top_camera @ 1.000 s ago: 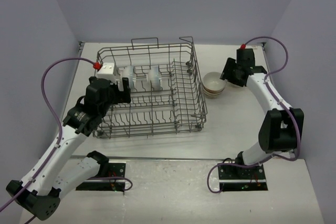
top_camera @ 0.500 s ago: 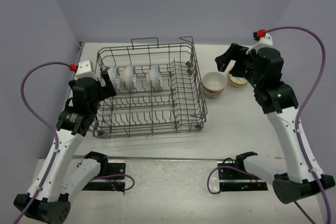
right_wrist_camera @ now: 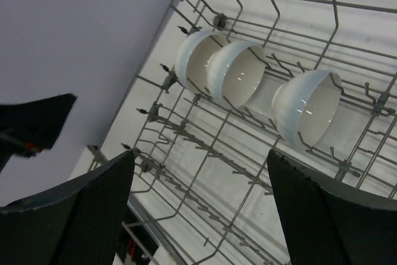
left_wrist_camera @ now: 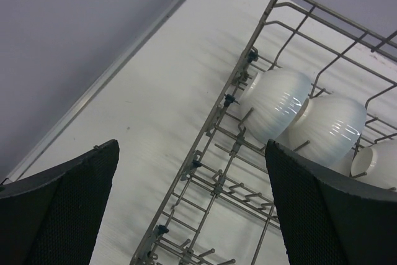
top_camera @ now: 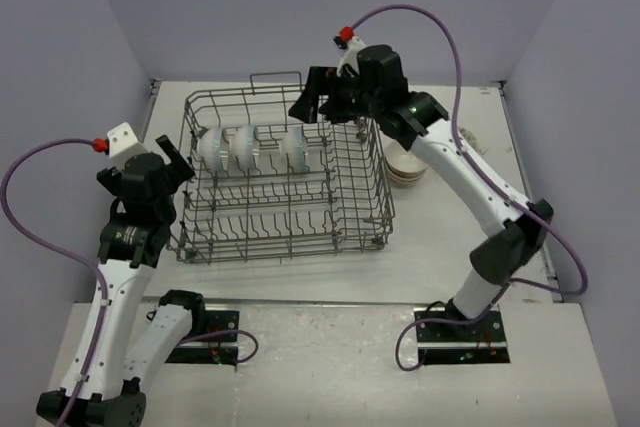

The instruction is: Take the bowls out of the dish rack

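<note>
The bowl standing apart has a gap beside it with room for my fingers. My right gripper should next go down onto the upper rim of the bowl [top_camera: 301, 143] [right_wrist_camera: 304, 108] below it.
The grey wire dish rack [top_camera: 290, 209] stands mid-table. Three white bowls [top_camera: 245, 147] stand on edge in its back row. The right wrist view shows them with their hollows facing the camera [right_wrist_camera: 239, 72], and the left wrist view shows their ribbed backs [left_wrist_camera: 276, 103]. My right gripper [top_camera: 308, 102] hovers open and empty above the rack's back edge, above the rightmost bowl [right_wrist_camera: 310, 107]. My left gripper [top_camera: 178, 162] is open and empty just outside the rack's left wall [left_wrist_camera: 211, 128]. A stack of tan and cream bowls [top_camera: 403, 173] sits on the table right of the rack, partly hidden by my right arm.
The rack's upright tines and loop handle [top_camera: 276, 77] rise at the back. Grey walls close in the table on the left, back and right. My left gripper shows at the left edge of the right wrist view [right_wrist_camera: 31, 122].
My right arm has swung left from the bowl stack to above the rack's back edge. My left gripper has drawn back from the left bowl to outside the rack's left wall.
</note>
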### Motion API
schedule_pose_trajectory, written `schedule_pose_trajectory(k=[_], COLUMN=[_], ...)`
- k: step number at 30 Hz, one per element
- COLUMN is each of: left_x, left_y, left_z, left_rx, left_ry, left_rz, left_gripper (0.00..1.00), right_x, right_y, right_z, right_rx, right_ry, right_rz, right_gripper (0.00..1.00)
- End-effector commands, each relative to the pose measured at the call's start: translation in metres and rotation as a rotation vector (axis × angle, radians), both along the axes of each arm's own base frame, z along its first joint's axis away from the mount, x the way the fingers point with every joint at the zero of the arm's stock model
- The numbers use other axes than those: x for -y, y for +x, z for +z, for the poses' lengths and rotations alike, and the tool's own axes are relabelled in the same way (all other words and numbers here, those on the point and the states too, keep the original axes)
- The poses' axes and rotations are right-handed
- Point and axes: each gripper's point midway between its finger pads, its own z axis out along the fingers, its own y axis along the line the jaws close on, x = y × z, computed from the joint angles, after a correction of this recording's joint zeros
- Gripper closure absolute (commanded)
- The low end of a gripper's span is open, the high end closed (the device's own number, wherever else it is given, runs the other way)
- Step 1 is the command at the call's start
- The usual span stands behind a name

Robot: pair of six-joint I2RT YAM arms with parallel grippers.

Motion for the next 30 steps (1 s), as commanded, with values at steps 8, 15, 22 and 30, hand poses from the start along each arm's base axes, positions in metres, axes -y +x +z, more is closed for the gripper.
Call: schedule_pose_trajectory(k=[8, 15, 22, 30], left_x=[-0.001, 0.005, 0.009, 0.013], left_y=[0.004, 0.007, 0.010, 0.011], left_z=[0.002, 0.001, -0.001, 0.000], left_rx=[0.031, 0.031, 0.023, 0.030], left_ry=[-0.009, -0.015, -0.016, -0.022], left_rz=[-0.003, -0.044, -0.075, -0.103], left_gripper=[0.00, 0.00, 0.00, 0.00], right_x=[-0.006, -0.028, -0.043, -0.049], right_y=[0.087, 0.087, 0.089, 0.093], right_z=[-0.112, -0.159, -0.182, -0.198], right_rx=[-0.168, -0.287, -0.356, -0.434], right_ry=[-0.249, -0.243, -0.193, -0.099], right_rz=[-0.279, -0.212, -0.182, -0.132], right_gripper=[0.27, 0.41, 0.51, 0.55])
